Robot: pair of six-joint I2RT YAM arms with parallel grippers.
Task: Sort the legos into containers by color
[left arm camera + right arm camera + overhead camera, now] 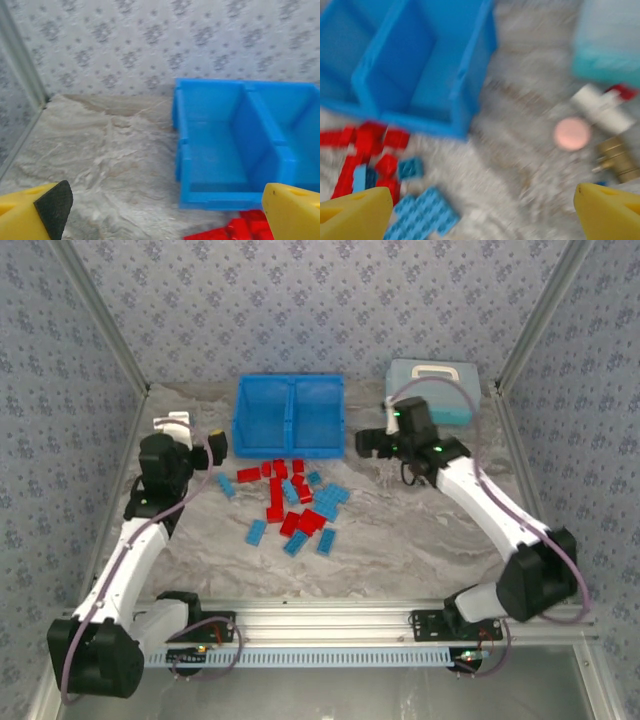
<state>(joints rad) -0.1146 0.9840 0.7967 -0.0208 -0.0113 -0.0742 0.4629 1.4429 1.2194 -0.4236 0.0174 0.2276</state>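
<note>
The light blue lego at the edge of the heap has bare table on one side, so my right gripper should lower its open fingers back over it next.
Red and light blue legos (290,505) lie in a loose heap on the table in front of the bright blue bin (240,422), whose two containers look bare inside. My left gripper (215,447) hovers open at the bin's front left corner, nothing between its fingers. In the left wrist view the left gripper (165,215) faces the bin (220,199), with red legos (245,227) at the bottom edge. My right gripper (368,443) hangs open beside the bin's right side. The blurred right wrist view has the right gripper (480,215) above bare table, with the bin (475,75) and red legos (370,145) to its left and blue legos (420,215) beside them.
A pale blue lidded case (432,390) stands at the back right. A pink disc (571,133) and a brass-coloured piece (617,160) lie near it. Patterned walls and metal frame posts close in the table on three sides.
</note>
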